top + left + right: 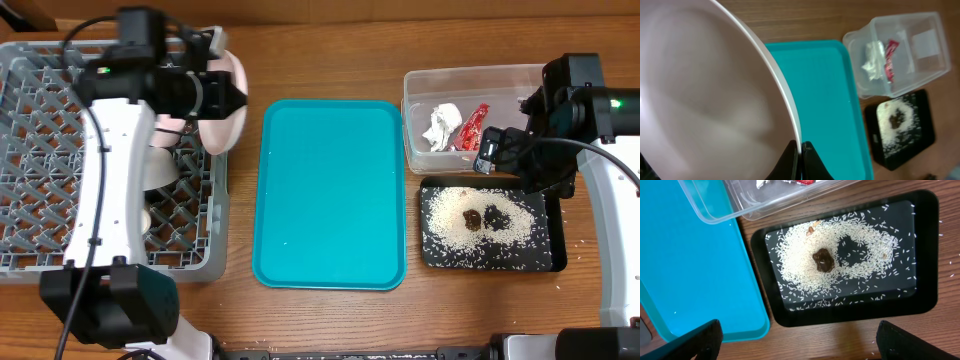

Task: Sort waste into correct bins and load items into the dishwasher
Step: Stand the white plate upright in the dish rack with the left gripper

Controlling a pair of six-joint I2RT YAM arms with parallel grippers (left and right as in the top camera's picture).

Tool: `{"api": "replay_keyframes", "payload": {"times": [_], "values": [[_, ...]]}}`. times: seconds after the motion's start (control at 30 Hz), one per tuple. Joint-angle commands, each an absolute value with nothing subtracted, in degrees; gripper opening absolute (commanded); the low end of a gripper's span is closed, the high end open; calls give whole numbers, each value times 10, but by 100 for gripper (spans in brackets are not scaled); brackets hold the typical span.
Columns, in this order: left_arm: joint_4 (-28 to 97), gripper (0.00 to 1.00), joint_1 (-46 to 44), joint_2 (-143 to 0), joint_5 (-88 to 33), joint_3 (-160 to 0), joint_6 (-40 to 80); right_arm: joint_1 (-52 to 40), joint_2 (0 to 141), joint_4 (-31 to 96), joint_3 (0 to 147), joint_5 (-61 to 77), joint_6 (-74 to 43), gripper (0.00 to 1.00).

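The plate sticks out over the rack side nearest the teal tray, so my left gripper will next lower it inside that side, toward the white dishes.
My left gripper (236,96) is shut on the rim of the round pinkish-white plate (228,128) and holds it on edge over the right wall of the grey dish rack (40,120). In the left wrist view the plate (705,90) fills the left side, with the jaws (801,150) pinched on its rim. The clear tub (520,80) holds the white napkin (440,125) and the red wrapper (472,128). The black tray (535,262) holds rice grains (445,215) and brown lumps (495,215). My right gripper (490,150) is open and empty above the black tray's far edge; its wrist view shows its fingers (805,342) wide apart.
The large teal serving tray (330,190) lies between the rack and the bins. White dishes (163,172) stand in the rack, partly hidden by my left arm. A few rice grains lie on the wood (940,235) right of the black tray (850,317).
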State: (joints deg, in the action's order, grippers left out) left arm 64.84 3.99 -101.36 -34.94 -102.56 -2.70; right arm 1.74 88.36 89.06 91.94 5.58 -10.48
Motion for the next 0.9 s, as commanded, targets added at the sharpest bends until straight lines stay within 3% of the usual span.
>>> {"api": "replay_keyframes", "payload": {"times": [0.0,0.3,0.33,0.37,0.4,0.43,0.53,0.7,0.8,0.87], "values": [[660,4,79,-1040,-455,-1033,-77,16,882,888,930,56,-106,100],[710,7,130,-1103,-507,-1033,-145,16,882,889,930,56,-106,100],[712,18,133,-1104,-504,-1033,-149,16,882,889,930,56,-106,100],[714,42,137,-1103,-499,-1034,-148,16,882,889,930,56,-106,100],[720,73,149,-1099,-486,-1034,-139,16,882,888,930,56,-106,100],[722,85,155,-1097,-481,-1034,-129,16,882,888,930,56,-106,100],[740,100,171,-1088,-478,-1034,-116,16,882,883,930,56,-106,100],[763,100,175,-1048,-389,-1034,-106,16,882,864,930,67,-106,100],[762,100,164,-1013,-268,-1034,-54,16,882,820,930,121,-106,100],[768,100,151,-981,-133,-1034,50,16,882,746,930,177,-106,100]]}}
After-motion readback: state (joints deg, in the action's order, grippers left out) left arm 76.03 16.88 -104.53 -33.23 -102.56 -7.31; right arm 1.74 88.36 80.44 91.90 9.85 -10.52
